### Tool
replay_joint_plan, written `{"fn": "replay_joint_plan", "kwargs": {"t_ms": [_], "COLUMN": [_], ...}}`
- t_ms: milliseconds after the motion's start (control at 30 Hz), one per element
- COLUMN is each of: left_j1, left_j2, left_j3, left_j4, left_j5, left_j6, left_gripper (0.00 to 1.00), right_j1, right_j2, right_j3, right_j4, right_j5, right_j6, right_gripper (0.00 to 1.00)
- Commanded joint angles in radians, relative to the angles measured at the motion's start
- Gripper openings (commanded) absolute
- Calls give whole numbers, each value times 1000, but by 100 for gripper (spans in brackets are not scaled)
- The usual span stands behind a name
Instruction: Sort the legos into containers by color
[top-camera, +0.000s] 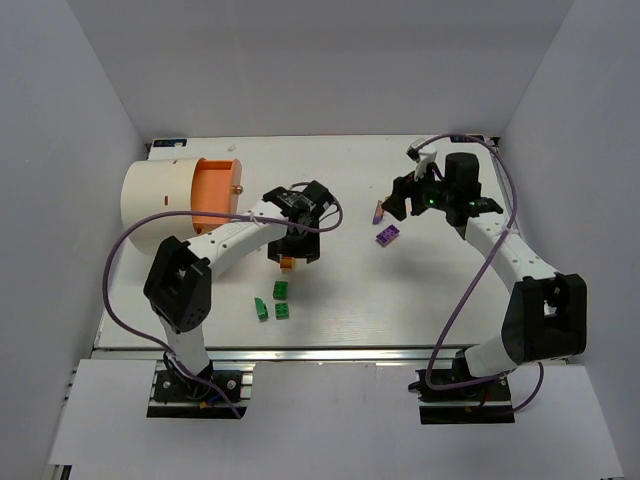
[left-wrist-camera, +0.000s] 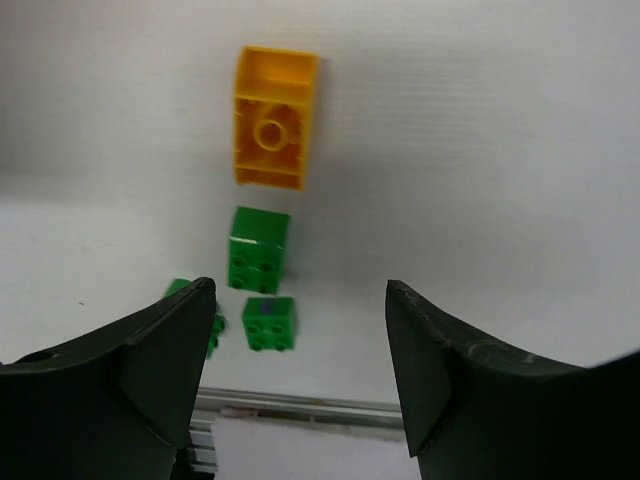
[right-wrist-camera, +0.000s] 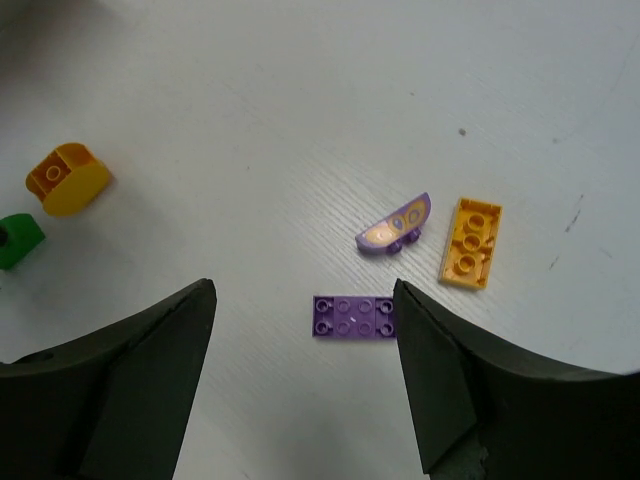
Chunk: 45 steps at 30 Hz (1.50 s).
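Observation:
My left gripper should next go down onto the orange brick's long sides, one finger beside each, as they stand clear, with the green bricks off its near end.
My left gripper (left-wrist-camera: 300, 300) is open and empty, hovering above an orange brick (left-wrist-camera: 273, 120) that lies studs down, with three green bricks (left-wrist-camera: 258, 250) near it. In the top view it (top-camera: 298, 243) stands just over that orange brick (top-camera: 288, 263). My right gripper (right-wrist-camera: 302, 290) is open and empty above a flat purple plate (right-wrist-camera: 353, 317). A curved purple piece (right-wrist-camera: 395, 225) and an orange plate (right-wrist-camera: 470, 243) lie just beyond it. The cream drum container (top-camera: 155, 200) with its orange face (top-camera: 215, 195) lies on its side at the far left.
Green bricks (top-camera: 281, 290) cluster toward the table's front edge (top-camera: 300, 350). The purple plate (top-camera: 386, 235) lies mid-table right of the left gripper. A rounded orange brick (right-wrist-camera: 67, 178) and a green brick (right-wrist-camera: 18, 240) show at the left of the right wrist view. White walls enclose the table.

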Motion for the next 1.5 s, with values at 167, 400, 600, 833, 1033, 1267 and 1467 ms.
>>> {"fn": "replay_joint_plan", "kwargs": {"t_ms": [167,400,600,833,1033,1267,1467], "left_j1": [26,35,57,57,57,151,276], "left_j2": [43,133,183,42,-155,-123,-116], "left_j3": [-64,-88,-67,-52,74,471,576], "left_j4": [122,257,269,315,402,90,-10], "left_j5": [-201,-123,-106,-52,43,-202,-270], "left_j6": [35,101,116,139,193,222,263], "left_gripper": [83,83,56,26,14,13,14], "right_j1": [-85,-126,-149,-156,-149,-142,-134], "right_j2": [-50,-64,-70,-81,-64,2,30], "right_j3": [5,8,11,-10,-19,31,65], "right_j4": [-125,-129,-149,-152,-137,-136,-146], "right_j5": [-165,-188,-189,-189,-183,-177,-175], "right_j6": [-20,-31,-36,-59,-74,-71,-72], "right_gripper": [77,77,76,74,37,19,21]}}
